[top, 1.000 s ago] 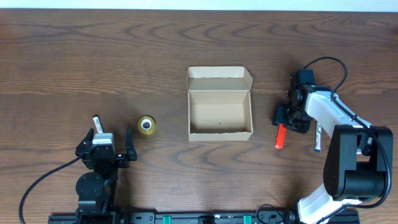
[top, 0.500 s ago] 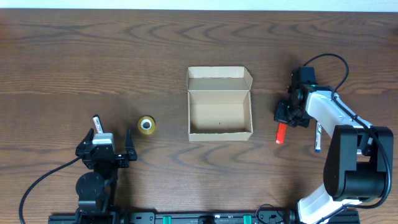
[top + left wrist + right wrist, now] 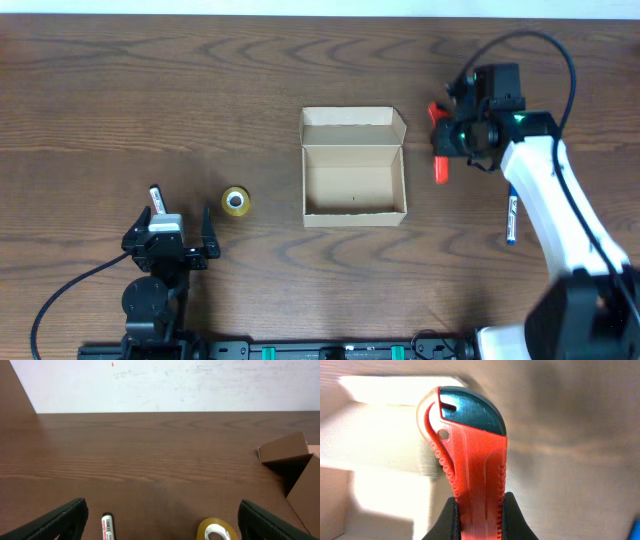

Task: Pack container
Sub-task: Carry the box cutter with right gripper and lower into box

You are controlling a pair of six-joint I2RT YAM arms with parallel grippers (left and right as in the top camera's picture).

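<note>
The box is below my right gripper and to its left in the overhead view, so next I need to swing that gripper and turn it down inside the box's near side to release.
The container is a small open tan cardboard box at the table's middle, its flap lid folded back. It shows blurred at the left of the right wrist view and at the right edge of the left wrist view. My right gripper is shut on a red tool with a teal tip, lifted just right of the box's far corner; the tool also shows from overhead. My left gripper is open and empty near the front left.
A yellow tape roll lies left of the box, also in the left wrist view. A white marker lies by my left gripper, seen too in the left wrist view. A blue pen lies at the right.
My right gripper has lifted the red tool off the table and carried it back and left, toward the box's far right corner. The left arm has not moved.
</note>
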